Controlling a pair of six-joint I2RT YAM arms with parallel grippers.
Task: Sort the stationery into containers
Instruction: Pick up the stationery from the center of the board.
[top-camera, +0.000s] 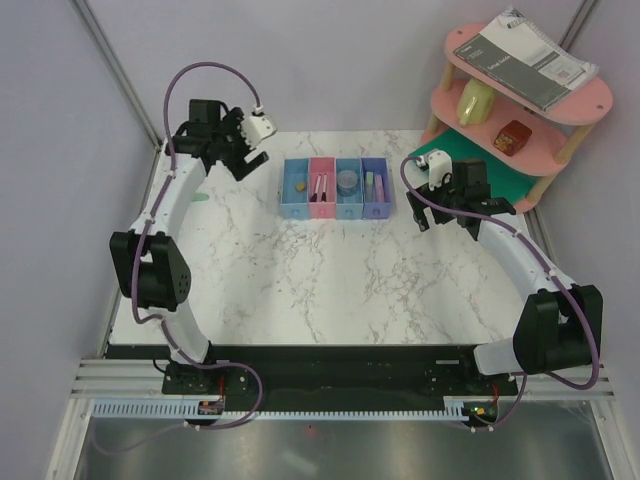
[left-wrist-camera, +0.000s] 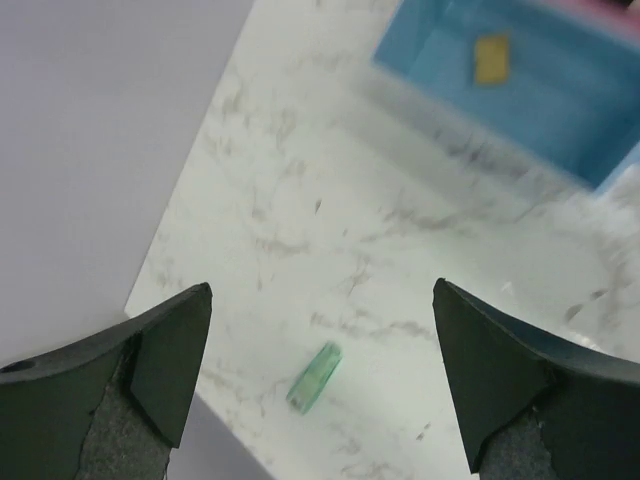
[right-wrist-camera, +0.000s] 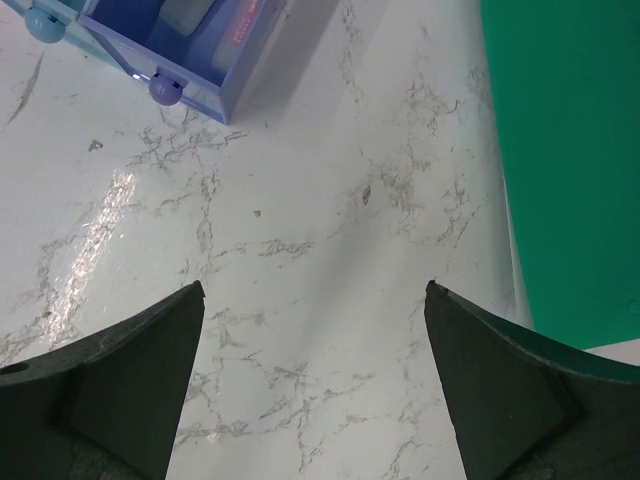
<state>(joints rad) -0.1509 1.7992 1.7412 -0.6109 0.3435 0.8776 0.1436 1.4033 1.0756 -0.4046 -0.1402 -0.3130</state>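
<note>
My left gripper moves down, back and to the left in the top view onto the pale green piece next, since the piece lies below on that side.
The row of four trays stands at the table's far middle. The left light blue tray holds a tiny gold clip, which also shows in the left wrist view. The pink tray holds two slim pink pens with dark tips. The third tray holds a grey round roll. The purple-blue tray holds a pale grey-green piece and a pinkish one. A small pale green piece lies loose on the table near the left edge. My left gripper hangs open above it, left of the trays. My right gripper is open and empty over bare table right of the trays. I cannot make out the blue-and-white pen.
A flat green mat lies at the far right, beside my right gripper. A pink tiered shelf stands on it, with a grey spiral notebook on top. A wall runs along the table's left edge.
</note>
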